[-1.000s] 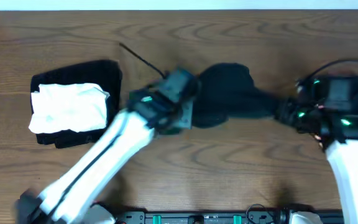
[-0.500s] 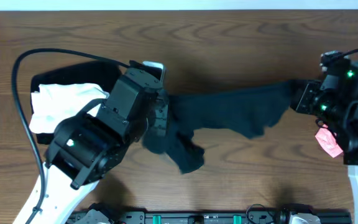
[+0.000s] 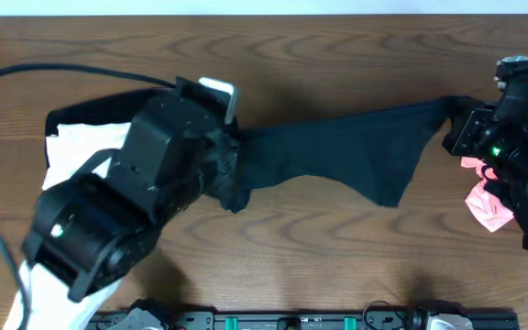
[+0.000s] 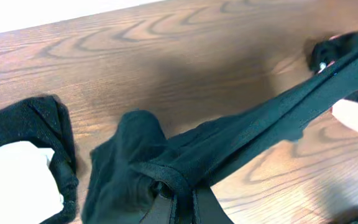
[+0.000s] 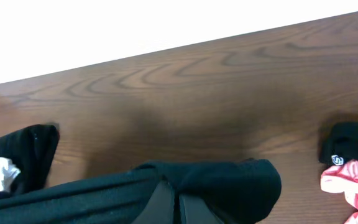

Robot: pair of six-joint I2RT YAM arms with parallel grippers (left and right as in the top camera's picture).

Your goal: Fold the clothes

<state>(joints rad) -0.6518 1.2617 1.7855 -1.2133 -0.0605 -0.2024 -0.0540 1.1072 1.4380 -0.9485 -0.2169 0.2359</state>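
Note:
The cloth still hangs above the table. My left gripper will next go down toward the bare wood under the stretched shirt [image 3: 296, 192] [image 4: 244, 182] to let go of the bunched end.
A black T-shirt [image 3: 346, 151] hangs stretched in a long band above the table between both grippers. My left gripper [image 3: 236, 154] is shut on its left end, where the cloth bunches [image 4: 135, 162] over my fingers [image 4: 194, 205]. My right gripper [image 3: 455, 119] is shut on the right end, and the fabric folds [image 5: 229, 180] over those fingers [image 5: 191, 211]. A white garment [image 3: 71, 151] lies on a folded black one [image 3: 99, 112] at the left. Under the right arm lies a pale pink garment [image 3: 486, 200].
The left arm's black body [image 3: 136, 211] stands high and hides much of the left table. A black cable [image 3: 53, 73] loops over the folded pile. A rail [image 3: 273, 321] runs along the table's front edge. Bare wood [image 3: 337, 247] lies under the stretched shirt.
The shirt was bunched in the middle; both arms have pulled apart and lifted, drawing it into a long taut band. The left arm has risen toward the camera.

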